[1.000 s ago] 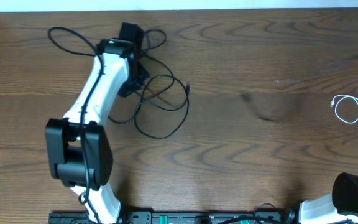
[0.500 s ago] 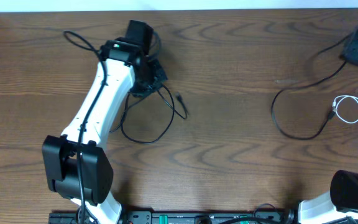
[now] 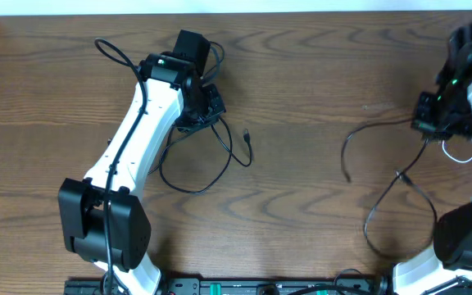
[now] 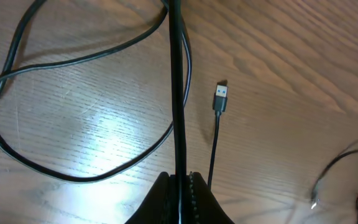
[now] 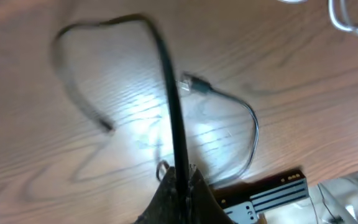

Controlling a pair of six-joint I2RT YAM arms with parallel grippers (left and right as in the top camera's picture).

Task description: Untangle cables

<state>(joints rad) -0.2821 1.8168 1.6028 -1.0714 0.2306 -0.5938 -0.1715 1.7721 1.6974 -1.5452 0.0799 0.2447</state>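
Observation:
The right gripper moves down toward the wood beside the white cable [image 3: 462, 156] next and releases, since bare table separates the second black cable from the left gripper's loops.
In the overhead view my left gripper [image 3: 206, 105] is shut on a long black cable [image 3: 188, 188], which loops on the table below it and ends in a plug [image 3: 247, 133]. The left wrist view shows the fingers [image 4: 166, 186] pinched on the cable [image 4: 178, 93], with its USB plug [image 4: 220, 98] lying to the right. My right gripper [image 3: 434, 116] is shut on a second black cable [image 3: 352, 133] that trails left and down. In the right wrist view this blurred cable [image 5: 169, 93] rises from the gripper [image 5: 180, 175]. A thin white cable [image 3: 462, 156] lies beside the right arm.
The table is dark wood, with its far edge [image 3: 236, 11] at the top of the overhead view. The arm bases and a black rail [image 3: 220, 287] run along the near edge. That rail [image 5: 272, 191] also shows in the right wrist view.
My right arm has come in from the upper right and moved down with its black cable trailing. My left gripper has shifted right, dragging its cable's loop and plug with it.

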